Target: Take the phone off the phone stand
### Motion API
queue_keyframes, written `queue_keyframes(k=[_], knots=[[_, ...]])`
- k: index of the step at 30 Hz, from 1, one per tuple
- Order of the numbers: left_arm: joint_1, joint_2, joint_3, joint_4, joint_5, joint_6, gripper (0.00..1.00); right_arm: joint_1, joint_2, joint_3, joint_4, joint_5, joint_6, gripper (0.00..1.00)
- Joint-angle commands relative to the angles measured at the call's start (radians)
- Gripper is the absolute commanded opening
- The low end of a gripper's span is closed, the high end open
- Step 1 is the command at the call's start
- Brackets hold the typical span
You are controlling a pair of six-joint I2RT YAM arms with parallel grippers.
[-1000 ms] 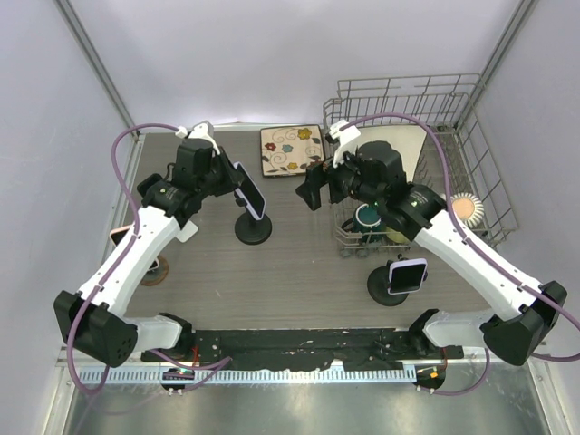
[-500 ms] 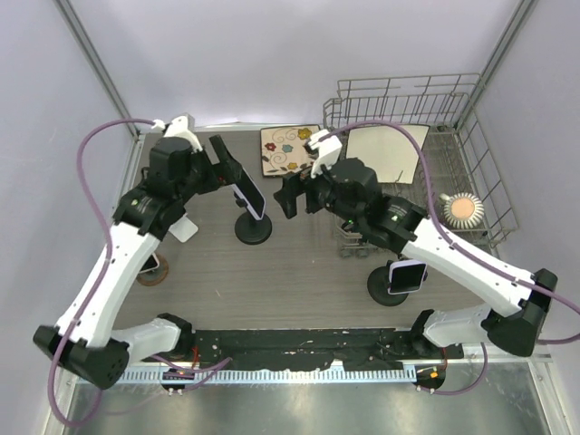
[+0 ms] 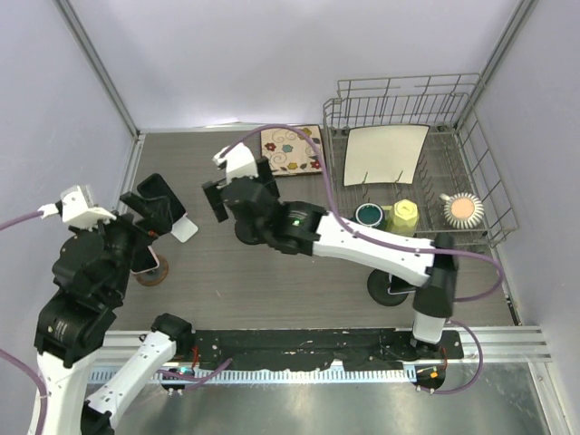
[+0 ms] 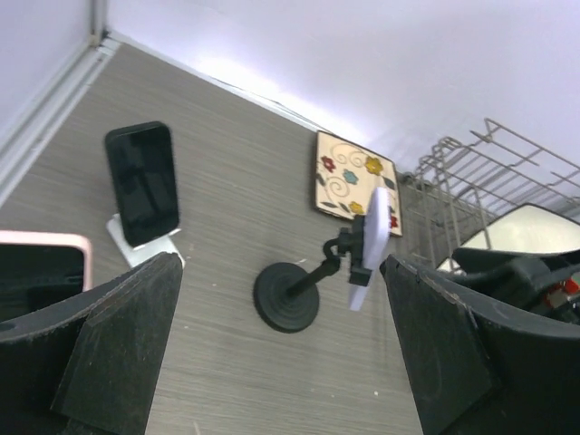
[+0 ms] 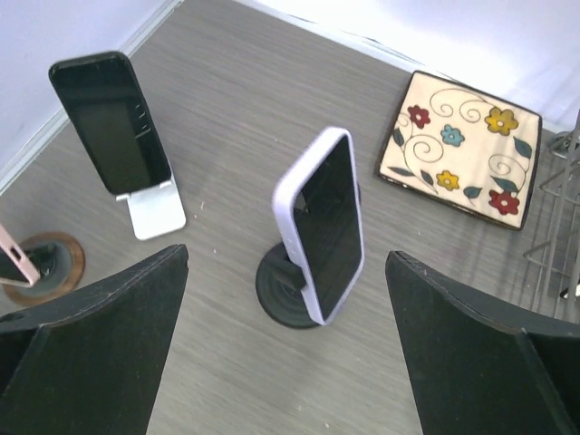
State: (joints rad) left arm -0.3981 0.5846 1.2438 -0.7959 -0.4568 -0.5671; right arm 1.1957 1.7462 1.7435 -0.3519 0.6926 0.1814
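Observation:
My right gripper should go down and turn until its open fingers straddle the phone's upper lilac edge [image 5: 297,178], as the phone stands below, at an angle to them.
A phone in a lilac case [image 5: 322,227] leans upright on a black phone stand with a round base [image 5: 281,290]. My right gripper [image 5: 285,362] hangs above and just in front of it. Its jaws are open wide and apart from the phone. From overhead, the right gripper [image 3: 237,195] and its arm cover the phone. My left gripper [image 4: 281,362] is open and empty, well back to the left. It sees the phone [image 4: 370,237] edge-on, with the stand base [image 4: 287,296] below. Seen from above, the left gripper [image 3: 149,210] sits near the left wall.
A black phone [image 5: 109,122] leans on a white stand [image 5: 154,213] at the left. A pink-cased phone [image 4: 41,267] sits on a brown round stand [image 3: 154,272]. A floral tile [image 3: 290,149] lies at the back. A dish rack [image 3: 471,136] and another black stand [image 3: 385,288] are on the right.
My left gripper has opened, let go of the phone and pulled back to the left. My right arm has swung left across the table to hover over the stand.

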Motion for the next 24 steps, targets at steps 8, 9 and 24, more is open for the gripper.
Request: queue_keyframes(k=[8,9,24], knots=[[-0.034,-0.109,-0.089,-0.143,-0.115,0.004,0.99,0.033,0.370,0.523,-0.214,0.388,-0.019,0.99],[-0.044,-0.115,-0.092,-0.144,-0.114,0.004,0.98,0.035,0.395,0.548,-0.226,0.410,-0.026,0.99],[-0.087,-0.132,-0.159,-0.109,-0.057,0.013,0.98,-0.005,0.464,0.515,-0.237,0.492,-0.029,0.53]])
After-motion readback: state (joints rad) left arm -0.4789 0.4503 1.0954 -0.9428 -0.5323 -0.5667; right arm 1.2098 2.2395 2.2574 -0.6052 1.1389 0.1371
